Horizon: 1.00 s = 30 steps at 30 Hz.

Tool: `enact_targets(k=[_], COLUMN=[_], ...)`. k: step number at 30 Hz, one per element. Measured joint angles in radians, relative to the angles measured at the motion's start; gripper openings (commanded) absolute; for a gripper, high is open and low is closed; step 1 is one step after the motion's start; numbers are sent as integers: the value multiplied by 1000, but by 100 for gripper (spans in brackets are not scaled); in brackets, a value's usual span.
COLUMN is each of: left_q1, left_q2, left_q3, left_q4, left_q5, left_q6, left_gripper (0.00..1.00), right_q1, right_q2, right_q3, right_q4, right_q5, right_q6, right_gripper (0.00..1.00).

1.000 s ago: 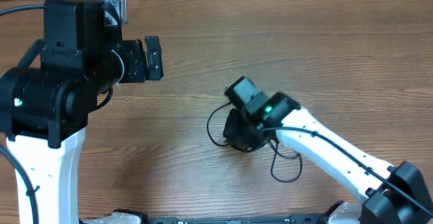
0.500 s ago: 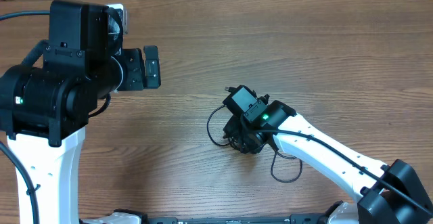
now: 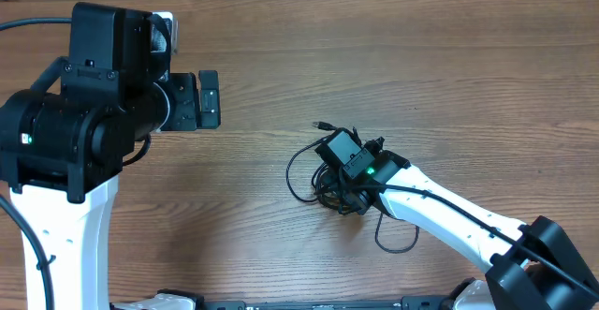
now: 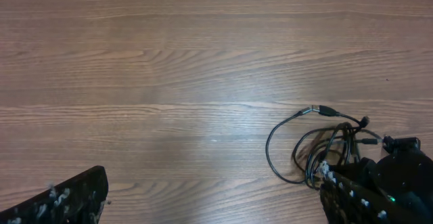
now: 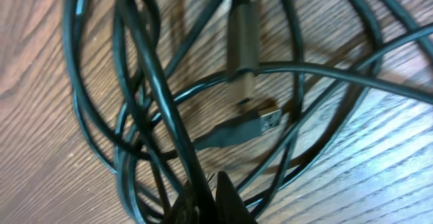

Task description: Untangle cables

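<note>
The bundle is to the right of my left gripper in the overhead view, with one piece of cable (image 5: 161, 82) already pinched. My left gripper needs to move across and tilt its fingers toward the bundle's loops.
The cables (image 3: 318, 190) lie as a tangled bundle of thin black wires on the wooden table, right of centre, with one loose loop (image 3: 397, 241) trailing toward the front. My right gripper (image 3: 342, 179) is down in the bundle. In the right wrist view its tips (image 5: 211, 198) are pinched on one black strand (image 5: 161, 82), and a USB plug end (image 5: 267, 120) lies among the loops. My left gripper (image 3: 208, 99) is open and empty, well left of the bundle. In the left wrist view its fingers (image 4: 216, 210) are wide apart, with the cables (image 4: 306, 146) at lower right.
The left arm's black body (image 3: 75, 113) fills the left side of the overhead view. The right arm's white link (image 3: 449, 218) runs from the bundle to the front right corner. Bare wooden tabletop (image 3: 421, 57) stretches behind the cables.
My right gripper has dropped lower and slightly right into the bundle and closed on a strand. A plug end now shows at the bundle's upper left. The left arm barely moved.
</note>
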Motion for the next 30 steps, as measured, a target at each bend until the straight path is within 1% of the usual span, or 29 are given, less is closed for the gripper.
enact_targets(k=[3,6,7,8,9,10,13,16,18,20,22,24,29,30], left_q1=[0,0,0,0,0,0,0,0,0,0,0,0,0,0], left_q2=[0,0,0,0,0,0,0,0,0,0,1,6,60,75], left_q3=[0,0,0,0,0,0,0,0,0,0,0,0,0,0], left_q4=[-4,-5,-5,-4,-4,-3,1,8,11,13,19,26,-15,-21], left_q5=[-1,-3,-3,-3,-3,-3,-3,-3,2,26,84,184,576,636], left_q6=[0,0,0,0,0,0,0,6,19,42,81,144,421,467], left_gripper=[100,100,100,100,100,100,100,100,100,100,100,100,100,100], right_q1=[0,0,0,0,0,0,0,0,0,0,0,0,0,0], right_q2=[-7,-40,-56,-79,-94,-117,-160,-203,-226,-248,-259,-258,-206,-200], right_q3=[27,129,185,276,343,453,689,911,1004,1057,1071,1071,1057,1054], right_q4=[-8,-27,-33,-51,-63,-88,-125,-141,-153,-174,-205,-237,-265,-270], right_q5=[-10,-26,-33,-46,-53,-59,-68,-72,-75,-72,-58,-37,74,96], right_q6=[-42,-152,-198,-272,-316,-385,-518,-689,-802,-915,-984,-1029,-1107,-1125], right_gripper=[4,4,4,4,4,4,4,4,4,4,4,4,4,4])
